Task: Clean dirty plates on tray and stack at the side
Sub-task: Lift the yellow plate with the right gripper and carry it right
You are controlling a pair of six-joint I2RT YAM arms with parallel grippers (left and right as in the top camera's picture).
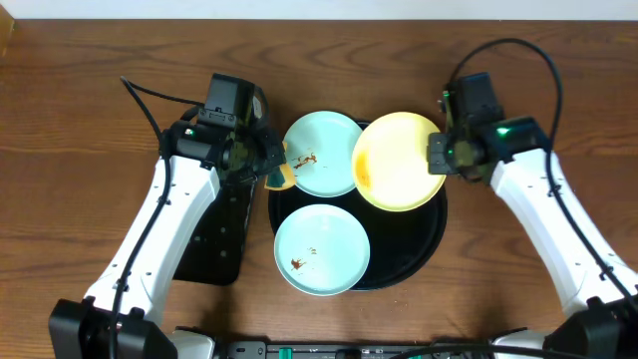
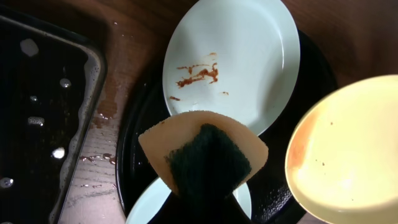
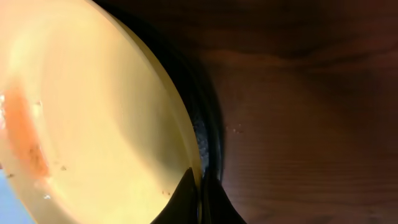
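Note:
The plate goes clear of the tray and down for release by my right gripper next, since bare table lies below it and to its right in the overhead view.
The round black tray (image 1: 424, 244) holds two pale turquoise plates. The far plate (image 1: 324, 150) has brown smears, also seen in the left wrist view (image 2: 249, 56). The near plate (image 1: 321, 249) has a small smear. My right gripper (image 1: 439, 155) is shut on the rim of the pale yellow plate (image 1: 399, 160) and holds it tilted above the tray; the right wrist view shows the plate (image 3: 87, 112) with an orange smear. My left gripper (image 1: 274, 165) is shut on a tan and dark green sponge (image 2: 205, 155) at the far turquoise plate's left edge.
A black rectangular tray (image 1: 214, 234) with water drops lies left of the round tray; it also shows in the left wrist view (image 2: 43, 112). Wet wood lies between the two trays. Bare wooden table surrounds them.

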